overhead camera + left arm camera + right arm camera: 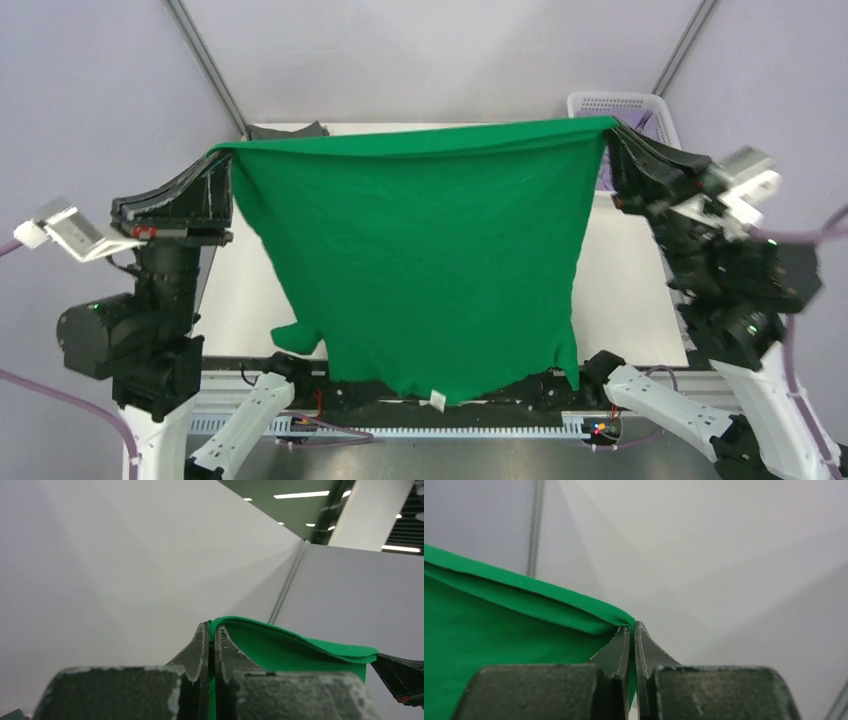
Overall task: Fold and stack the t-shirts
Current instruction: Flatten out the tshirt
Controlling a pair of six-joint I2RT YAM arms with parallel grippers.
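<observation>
The green t-shirt's corner is hanging midair, so my left gripper will next move outward and down to the table's far edge beside the dark grey t-shirt [288, 130] and let go of the corner.
The bright green t-shirt [420, 260] hangs spread in the air between both arms, its bottom edge with a white tag near the table's front. My left gripper [222, 152] is shut on its upper left corner; the cloth [295, 652] shows between the jaws in the left wrist view. My right gripper [612, 127] is shut on the upper right corner; the green cloth [499, 630] shows pinched in the right wrist view. A dark grey t-shirt [288, 130] peeks out behind the green one at the far left. The other t-shirts are hidden.
A white mesh basket [620, 105] with lavender cloth inside stands at the far right corner. The white table [625, 290] lies under the hanging shirt. Grey walls enclose the back and sides.
</observation>
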